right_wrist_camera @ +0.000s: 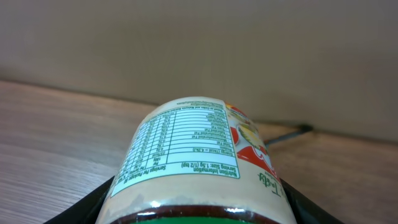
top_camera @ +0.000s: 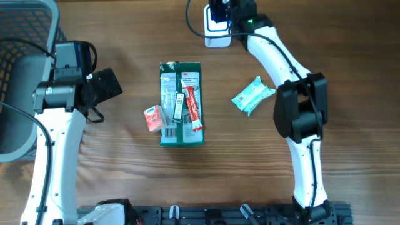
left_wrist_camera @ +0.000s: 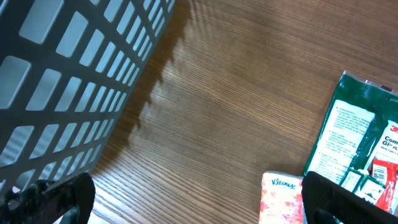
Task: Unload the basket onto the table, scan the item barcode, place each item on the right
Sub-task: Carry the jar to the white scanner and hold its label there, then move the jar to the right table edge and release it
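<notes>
Bare wood lies past the teal packet, so next my right gripper should swing to the right in the overhead view, then move down and release the jar point(right_wrist_camera: 193, 149) there.
My right gripper point(right_wrist_camera: 198, 208) is shut on a cream-coloured jar point(right_wrist_camera: 193, 149) with a white nutrition table and a red-and-yellow label; its black fingers point(right_wrist_camera: 93, 205) press on both sides. From overhead this gripper point(top_camera: 228, 12) sits at the table's far edge, right over a white scanner point(top_camera: 217, 36), and the jar itself is mostly hidden there. No barcode shows on the jar's visible side. My left gripper point(top_camera: 109, 84) hangs open over bare wood at the left, nothing between its fingers point(left_wrist_camera: 62, 196).
A green 3M package point(top_camera: 181, 103) with small items on it lies mid-table, a Kleenex pack point(left_wrist_camera: 283, 199) at its left edge. A teal packet point(top_camera: 253, 95) lies to the right. A grey mesh basket point(top_camera: 25, 37) fills the far left corner.
</notes>
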Controlling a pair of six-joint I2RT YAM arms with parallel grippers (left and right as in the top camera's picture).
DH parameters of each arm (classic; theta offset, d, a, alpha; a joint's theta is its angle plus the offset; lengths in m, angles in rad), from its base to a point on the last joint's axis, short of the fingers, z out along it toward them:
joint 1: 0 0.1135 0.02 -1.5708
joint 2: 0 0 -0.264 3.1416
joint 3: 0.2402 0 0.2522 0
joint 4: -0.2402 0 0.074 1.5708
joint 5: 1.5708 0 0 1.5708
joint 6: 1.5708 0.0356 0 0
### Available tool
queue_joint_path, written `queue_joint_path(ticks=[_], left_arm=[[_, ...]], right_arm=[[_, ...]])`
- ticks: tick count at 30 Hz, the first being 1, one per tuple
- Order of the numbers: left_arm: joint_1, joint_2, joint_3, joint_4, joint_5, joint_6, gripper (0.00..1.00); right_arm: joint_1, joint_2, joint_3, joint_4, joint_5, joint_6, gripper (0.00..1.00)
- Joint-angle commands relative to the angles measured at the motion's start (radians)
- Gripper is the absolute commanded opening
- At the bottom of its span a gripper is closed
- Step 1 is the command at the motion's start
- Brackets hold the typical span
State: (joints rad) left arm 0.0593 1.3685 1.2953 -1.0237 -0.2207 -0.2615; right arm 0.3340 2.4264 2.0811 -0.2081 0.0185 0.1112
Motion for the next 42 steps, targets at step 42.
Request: queue_joint_path(ticks=[42], left_arm=[[0.005, -0.013, 0.016, 0.003, -0.016, -0.008, 1.00]], right_arm=[[-0.647, -0.347, -0.270, -1.003, -0.099, 0.133, 0.04]])
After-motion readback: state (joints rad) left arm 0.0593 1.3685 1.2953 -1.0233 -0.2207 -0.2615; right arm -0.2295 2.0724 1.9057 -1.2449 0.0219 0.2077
